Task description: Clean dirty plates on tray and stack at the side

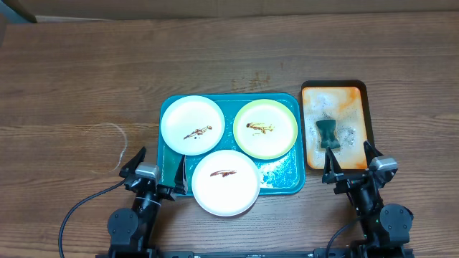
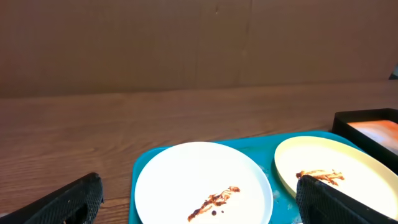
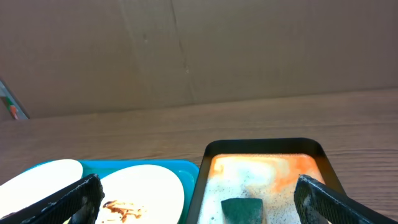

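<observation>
I should swing my left gripper to the right in the overhead view over the front white plate's sauce-free rim [image 1: 194, 183], tilting the jaws down.
The teal tray [image 1: 287, 179] holds three plates, each smeared with brown sauce. A white plate [image 1: 191, 123] lies at the back left and a yellow-green plate [image 1: 265, 129] at the back right. A second white plate [image 1: 225, 183] overhangs the tray's front rim. My left gripper [image 1: 152, 169] stands open at the tray's front left corner, holding nothing. My right gripper [image 1: 351, 166] is open in front of the orange tray. The left wrist view shows the back white plate [image 2: 202, 180] between the open fingers [image 2: 65, 202], with the yellow-green plate [image 2: 339, 167] to the right.
A dark-rimmed orange tray [image 1: 355, 97] with soapy foam stands right of the teal tray. A dark green sponge [image 1: 327, 134] lies in it, also visible in the right wrist view as the sponge [image 3: 242, 210]. Bare wooden table extends to the left and back.
</observation>
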